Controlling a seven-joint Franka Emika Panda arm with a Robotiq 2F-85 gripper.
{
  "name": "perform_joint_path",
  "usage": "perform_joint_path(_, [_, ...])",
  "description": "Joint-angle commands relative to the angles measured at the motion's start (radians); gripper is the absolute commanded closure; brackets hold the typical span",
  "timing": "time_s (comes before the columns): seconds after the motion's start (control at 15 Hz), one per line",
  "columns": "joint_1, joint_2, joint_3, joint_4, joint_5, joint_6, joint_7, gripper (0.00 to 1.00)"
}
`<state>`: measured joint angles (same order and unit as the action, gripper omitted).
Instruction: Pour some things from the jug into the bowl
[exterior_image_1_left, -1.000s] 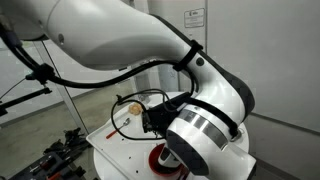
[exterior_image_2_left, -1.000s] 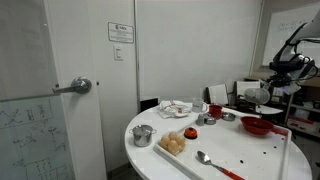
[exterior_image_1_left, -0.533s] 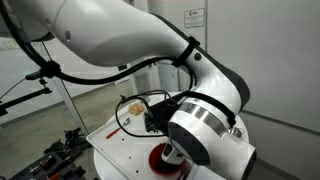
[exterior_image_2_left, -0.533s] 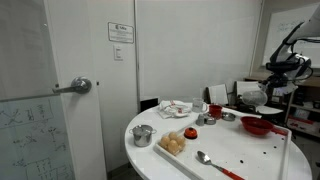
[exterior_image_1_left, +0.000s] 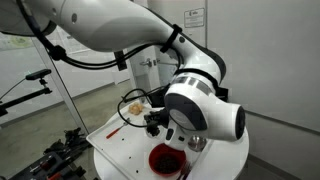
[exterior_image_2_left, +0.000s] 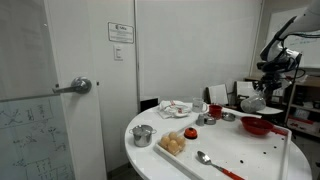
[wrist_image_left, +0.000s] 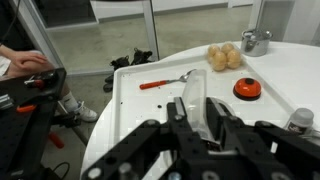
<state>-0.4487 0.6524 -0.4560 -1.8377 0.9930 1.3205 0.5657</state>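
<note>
The tray below is clear beside the red bowl. Next I need to tilt my gripper's fingers down, lower the jug (wrist_image_left: 190, 100) onto that spot and release it.
My gripper (wrist_image_left: 195, 118) is shut on the jug (wrist_image_left: 190, 100), a small greyish translucent vessel that stands up between the fingers in the wrist view. In an exterior view the gripper (exterior_image_1_left: 157, 124) hangs just above and behind the big red bowl (exterior_image_1_left: 163, 158) on the white table. In an exterior view the gripper (exterior_image_2_left: 254, 101) holds the jug above the table's far right, next to the red bowl (exterior_image_2_left: 257, 126). The bowl is out of the wrist view. The jug looks empty.
A red-handled spoon (wrist_image_left: 165, 82), eggs (wrist_image_left: 225, 56), a small metal pot (wrist_image_left: 256, 42) and a red round object (wrist_image_left: 247, 89) lie on the white table (wrist_image_left: 135, 110). In an exterior view a red cup (exterior_image_2_left: 215, 110) stands near the bowl.
The arm's wrist has turned and shifted aside, so the red bowl now shows almost in full below the gripper in an exterior view. The gripper has shifted a little leftward with the jug still in it.
</note>
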Motion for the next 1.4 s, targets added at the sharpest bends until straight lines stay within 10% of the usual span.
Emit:
perform_joint_path(0.0, [0.094, -0.105, -0.019, -0.052, -0.107, 0.12, 0.065, 0.93])
perform_joint_path(0.6, [0.337, -0.288, 0.082, -0.174, -0.413, 0.574, 0.371, 0.93])
perform_joint_path(1.33, [0.503, -0.215, 0.182, -0.275, -0.907, 0.961, 0.911, 0.93])
